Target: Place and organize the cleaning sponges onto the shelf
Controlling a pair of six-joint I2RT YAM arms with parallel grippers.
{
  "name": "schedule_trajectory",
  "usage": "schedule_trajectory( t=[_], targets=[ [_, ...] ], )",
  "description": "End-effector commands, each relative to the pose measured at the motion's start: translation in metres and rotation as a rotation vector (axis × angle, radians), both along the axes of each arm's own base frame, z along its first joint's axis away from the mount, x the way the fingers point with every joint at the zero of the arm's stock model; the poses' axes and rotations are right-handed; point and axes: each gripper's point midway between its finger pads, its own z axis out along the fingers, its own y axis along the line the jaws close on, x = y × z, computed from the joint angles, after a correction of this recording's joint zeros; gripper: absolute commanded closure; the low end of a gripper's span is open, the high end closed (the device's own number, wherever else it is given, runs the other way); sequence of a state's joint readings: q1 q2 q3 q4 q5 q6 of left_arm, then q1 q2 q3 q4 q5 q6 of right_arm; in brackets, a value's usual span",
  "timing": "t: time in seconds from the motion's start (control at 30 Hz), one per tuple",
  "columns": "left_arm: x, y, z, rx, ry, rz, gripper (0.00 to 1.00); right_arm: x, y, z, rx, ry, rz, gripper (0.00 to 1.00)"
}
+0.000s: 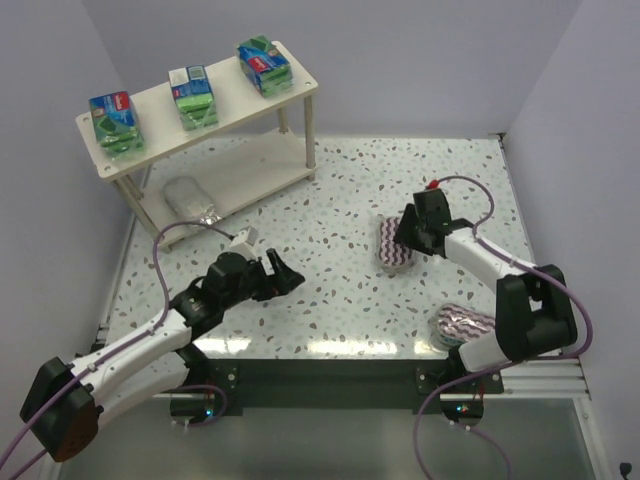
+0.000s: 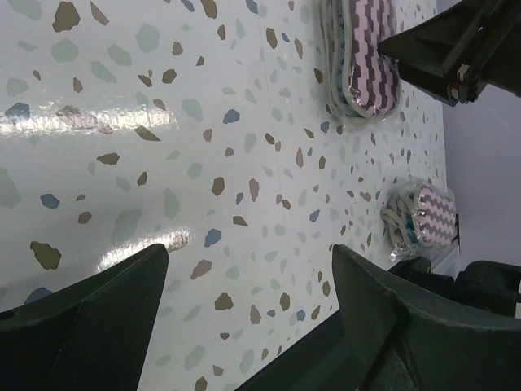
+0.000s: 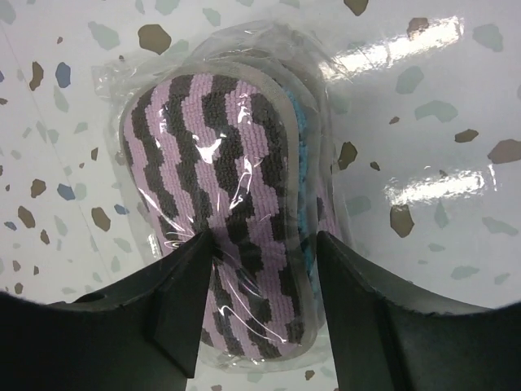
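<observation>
I will lower my left gripper toward the right in the top view, onto the mid-table pad's near end [image 1: 396, 265] [image 2: 366, 110], because its empty fingers are above bare table.
The cream shelf [image 1: 155, 100] stands at the far left. Three green-and-blue packs [image 1: 115, 120], [image 1: 193, 97], [image 1: 263, 65] sit on its top board. The silvery pack [image 1: 190, 197] lies on the lower board. One striped oval pad [image 1: 392, 247] lies mid-table; it also shows in the right wrist view [image 3: 220, 163]. My right gripper [image 1: 402, 240] [image 3: 264, 244] is closing, its jaws straddling this pad's near end and touching the wrap. The second oval pad [image 1: 462, 325] lies near the right arm's base. My left gripper [image 1: 288, 272] [image 2: 248, 257] is open and empty over bare table.
The terrazzo table [image 1: 330, 200] is walled on three sides. The left wrist view shows both pads [image 2: 362, 53] [image 2: 423, 220] and the right arm's black body [image 2: 456, 41]. The shelf's thin legs [image 1: 310, 135] stand at the table's far left.
</observation>
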State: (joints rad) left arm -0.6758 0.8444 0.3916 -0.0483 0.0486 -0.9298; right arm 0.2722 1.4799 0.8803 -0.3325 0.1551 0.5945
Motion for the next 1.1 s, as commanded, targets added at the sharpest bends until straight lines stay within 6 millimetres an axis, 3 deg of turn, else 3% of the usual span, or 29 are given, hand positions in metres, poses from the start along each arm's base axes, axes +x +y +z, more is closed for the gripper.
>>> schedule_trajectory(
  t=[0.0, 0.1, 0.27, 0.4, 0.63, 0.83, 0.97, 1.07],
  targets=[
    [0.000, 0.000, 0.001, -0.021, 0.002, 0.019, 0.13, -0.009, 0.011, -0.012, 0.070, 0.003, 0.026, 0.43],
    [0.002, -0.002, -0.001, -0.026, 0.008, 0.026, 0.13, -0.027, 0.020, -0.019, 0.157, 0.022, 0.019, 0.50],
    [0.013, -0.020, 0.007, -0.081, -0.014, 0.017, 0.13, -0.060, 0.034, -0.026, 0.330, 0.037, -0.044, 0.60],
    [0.015, -0.038, 0.007, -0.097, -0.001, 0.003, 0.13, -0.092, 0.044, -0.035, 0.475, 0.080, -0.118, 0.62],
    [0.023, -0.067, 0.011, -0.142, -0.001, 0.030, 0.13, -0.124, 0.066, -0.006, 0.613, 0.033, -0.121, 0.62],
    [0.021, -0.102, 0.013, -0.160, 0.019, -0.008, 0.14, -0.150, 0.081, -0.008, 0.692, 0.082, -0.122, 0.62],
    [0.006, -0.123, -0.001, -0.115, 0.064, -0.052, 0.18, -0.160, 0.083, -0.010, 0.710, 0.116, -0.110, 0.62],
    [-0.004, -0.131, -0.019, -0.094, 0.100, -0.073, 0.26, -0.164, 0.085, -0.010, 0.720, 0.126, -0.092, 0.62]
  ],
)
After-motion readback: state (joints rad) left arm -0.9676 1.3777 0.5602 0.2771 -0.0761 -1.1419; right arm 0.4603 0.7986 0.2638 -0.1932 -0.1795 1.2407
